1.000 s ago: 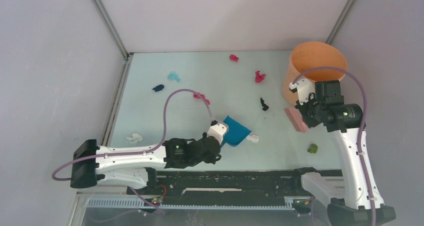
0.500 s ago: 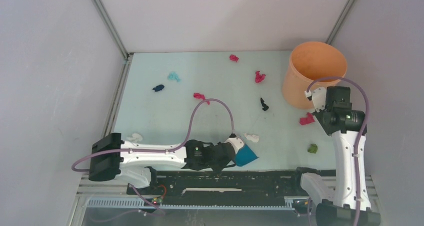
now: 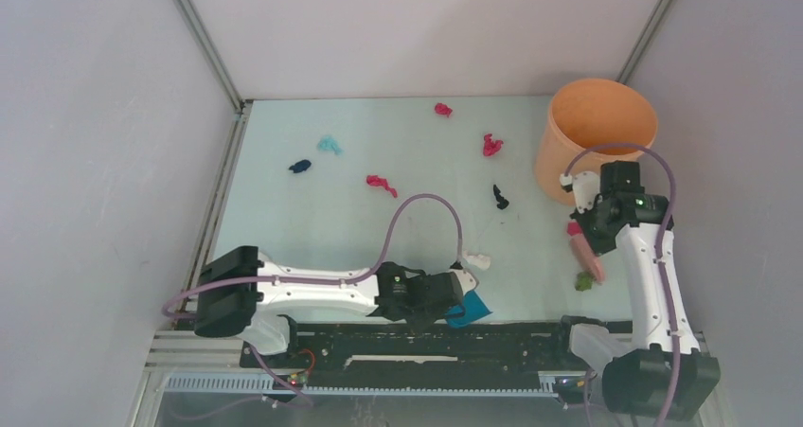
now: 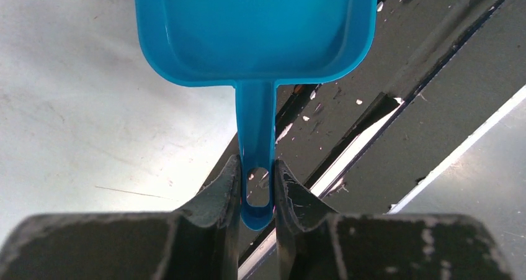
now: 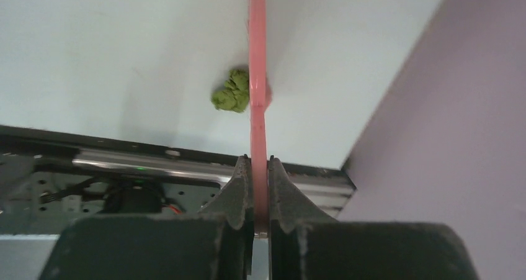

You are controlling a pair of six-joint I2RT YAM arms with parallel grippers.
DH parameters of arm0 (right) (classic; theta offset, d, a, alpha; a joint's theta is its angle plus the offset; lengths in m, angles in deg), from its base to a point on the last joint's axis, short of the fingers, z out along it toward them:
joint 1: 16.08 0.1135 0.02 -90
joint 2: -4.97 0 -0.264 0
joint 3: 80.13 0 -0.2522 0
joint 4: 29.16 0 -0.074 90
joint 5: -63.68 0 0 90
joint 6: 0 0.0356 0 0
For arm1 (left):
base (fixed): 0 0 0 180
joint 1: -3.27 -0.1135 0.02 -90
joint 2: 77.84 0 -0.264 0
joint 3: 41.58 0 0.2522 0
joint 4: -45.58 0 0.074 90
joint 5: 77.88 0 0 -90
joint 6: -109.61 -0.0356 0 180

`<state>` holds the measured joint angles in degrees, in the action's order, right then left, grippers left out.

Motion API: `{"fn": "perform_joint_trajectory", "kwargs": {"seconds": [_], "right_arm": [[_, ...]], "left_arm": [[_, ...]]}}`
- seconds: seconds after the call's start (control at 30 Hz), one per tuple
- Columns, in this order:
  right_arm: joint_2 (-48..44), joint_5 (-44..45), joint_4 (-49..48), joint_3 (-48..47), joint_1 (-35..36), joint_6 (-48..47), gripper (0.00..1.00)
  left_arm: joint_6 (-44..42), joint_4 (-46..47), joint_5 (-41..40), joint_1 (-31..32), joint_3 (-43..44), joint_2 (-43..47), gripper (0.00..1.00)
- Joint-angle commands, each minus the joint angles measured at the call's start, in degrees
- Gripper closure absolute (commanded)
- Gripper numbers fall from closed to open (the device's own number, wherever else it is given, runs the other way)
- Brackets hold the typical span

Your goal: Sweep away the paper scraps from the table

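The olive scrap (image 5: 231,95) lies apart from the dustpan, so I will move my left gripper slightly toward that scrap along the table's near edge and let go of the handle.
Several paper scraps lie on the mint-green table (image 3: 312,221): magenta ones (image 3: 442,109) (image 3: 491,145) (image 3: 382,183), a teal one (image 3: 329,145), a navy one (image 3: 299,166), a dark one (image 3: 499,197), a white one (image 3: 477,259) and an olive one (image 3: 586,279). My left gripper (image 3: 461,290) (image 4: 256,180) is shut on the handle of the blue dustpan (image 3: 471,307) (image 4: 254,25), which sits at the table's near edge, just below the white scrap. My right gripper (image 3: 579,233) (image 5: 258,168) is shut on the pink brush (image 3: 587,257) (image 5: 257,75). The brush tip is beside the olive scrap (image 5: 231,95).
An orange bucket (image 3: 554,167) stands at the back right, just behind the right gripper. The black base rail (image 3: 426,337) runs along the near edge. Grey walls close in the left, back and right sides.
My left arm has carried the dustpan right and back to the near edge, past the white scrap. My right arm has swung the brush down toward the olive scrap.
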<state>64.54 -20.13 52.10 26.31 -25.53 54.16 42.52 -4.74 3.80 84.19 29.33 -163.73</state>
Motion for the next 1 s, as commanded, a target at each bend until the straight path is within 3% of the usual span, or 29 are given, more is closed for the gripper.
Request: {"fn": "perform_joint_trajectory", "kwargs": {"seconds": [0.0,0.3,0.57,0.6,0.8,0.97], "right_arm": [[0.81,-9.86,1.87,-2.05,7.02,6.90,1.00],[4.85,-30.96,7.74,-8.58,19.05,14.31,1.00],[3.79,-29.67,9.12,-12.54,20.06,13.49,1.00],[3.53,-29.06,9.21,-13.01,19.48,12.76,1.00],[3.01,-31.36,13.37,-16.99,18.60,6.24,1.00],[3.74,-35.14,17.69,-17.38,20.30,-1.17,1.00]], "left_arm": [[-1.91,-2.43,1.98,0.38,3.27,-3.30,1.00],[-2.44,-1.59,2.64,0.33,8.31,-8.83,1.00],[-1.54,-0.89,2.55,0.39,10.18,-11.01,1.00],[-1.37,-0.89,2.44,0.36,10.18,-10.91,0.97],[0.07,0.42,-0.09,0.44,7.46,-6.27,0.46],[-1.24,0.40,-6.00,0.96,5.72,5.02,0.36]]}}
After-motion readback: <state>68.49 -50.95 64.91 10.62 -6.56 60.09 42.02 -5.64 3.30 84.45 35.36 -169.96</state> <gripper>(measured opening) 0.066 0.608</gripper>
